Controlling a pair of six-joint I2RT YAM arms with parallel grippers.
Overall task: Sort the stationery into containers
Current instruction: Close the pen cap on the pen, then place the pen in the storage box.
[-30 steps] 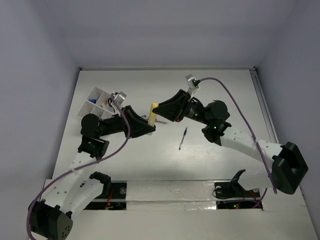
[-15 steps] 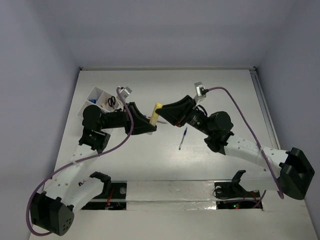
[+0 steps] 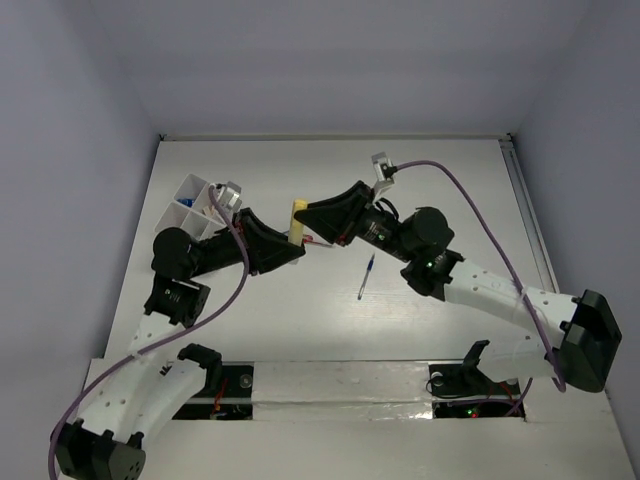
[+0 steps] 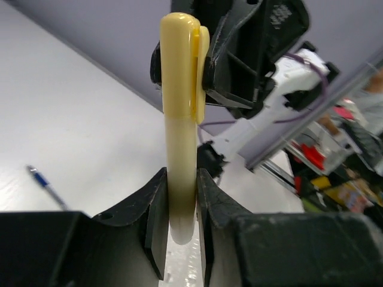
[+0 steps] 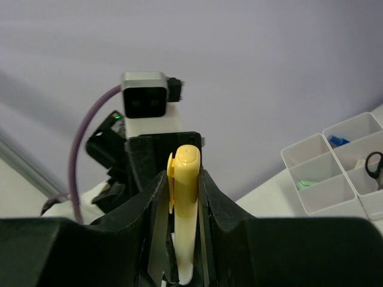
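The green item's compartment (image 5: 317, 172) lies below, to the left in the top view, so the robot's right gripper will next go to that side and down to release the marker (image 5: 186, 197).
A pale marker with a yellow cap (image 3: 297, 221) stands upright above the table's middle, held from both sides. My left gripper (image 3: 293, 247) is shut on its lower end; in the left wrist view the jaws (image 4: 181, 182) press on the marker (image 4: 181, 107). My right gripper (image 3: 305, 214) is shut on the capped upper part, as the right wrist view (image 5: 185, 179) shows with the marker (image 5: 186, 197). The white organiser box (image 3: 187, 207) stands at the far left. A blue pen (image 3: 367, 276) lies on the table to the right.
A thin red pen (image 3: 319, 241) lies partly hidden under the grippers. In the right wrist view the organiser box (image 5: 317, 156) holds black-handled scissors (image 5: 374, 161), a green item (image 5: 308, 184) and a blue item (image 5: 338, 141). The blue pen also shows in the left wrist view (image 4: 45, 182).
Both grippers and the marker between them have shifted a little to the left, toward the box. The blue pen has not moved.
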